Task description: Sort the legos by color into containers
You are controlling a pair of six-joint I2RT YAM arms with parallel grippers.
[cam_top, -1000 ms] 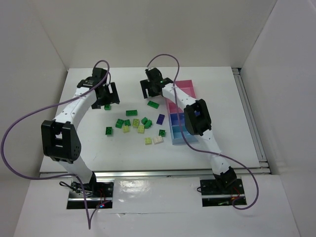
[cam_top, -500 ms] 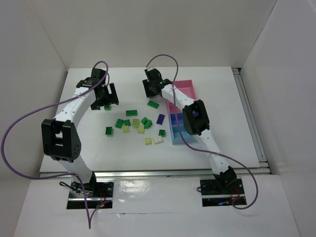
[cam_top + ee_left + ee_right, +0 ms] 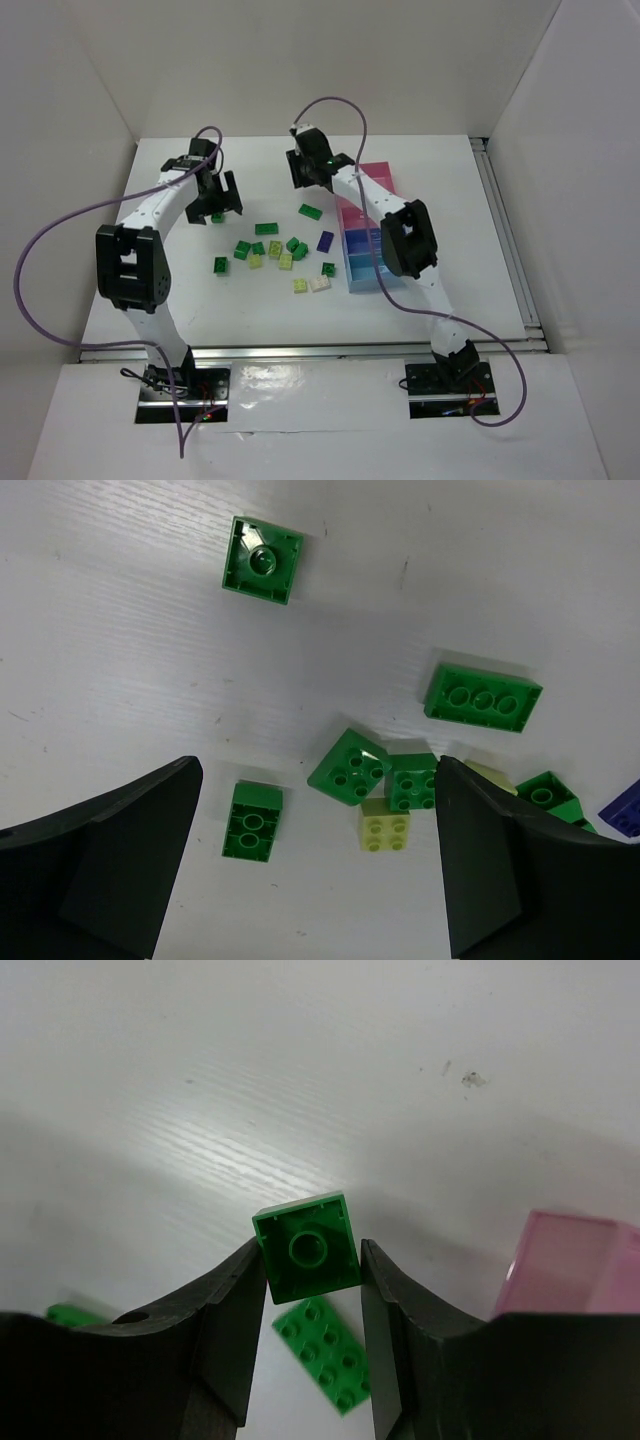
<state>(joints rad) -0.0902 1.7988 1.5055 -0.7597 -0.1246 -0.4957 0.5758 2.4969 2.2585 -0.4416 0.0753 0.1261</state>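
The back pink bin (image 3: pixel 378 174) (image 3: pixel 566 1265) is to the right of my right gripper in the top view, so my right gripper will next carry the green lego that way, over the bin, and let go of it.
In the right wrist view my right gripper (image 3: pixel 312 1260) is shut on a dark green square lego (image 3: pixel 307 1246), whose hollow underside faces the camera. A flat green lego (image 3: pixel 325 1352) lies on the table below it. From above, that gripper (image 3: pixel 303 172) hangs at the back, left of the pink end of the containers (image 3: pixel 372 182). My left gripper (image 3: pixel 215 200) is open above loose legos: a green one upside down (image 3: pixel 252 820), two green squares (image 3: pixel 348 766), a pale yellow-green one (image 3: pixel 385 831). Nothing sits between its fingers (image 3: pixel 120 870).
More legos lie mid-table: a dark purple one (image 3: pixel 325 241), a cream one (image 3: pixel 320 283), a green cluster (image 3: pixel 270 250). The bins run from pink at the back to light blue (image 3: pixel 360 272) at the front. White walls enclose the table (image 3: pixel 450 200).
My right gripper has shut on the green square lego and drawn back slightly toward the rear. The left gripper has stayed open, sinking toward the table.
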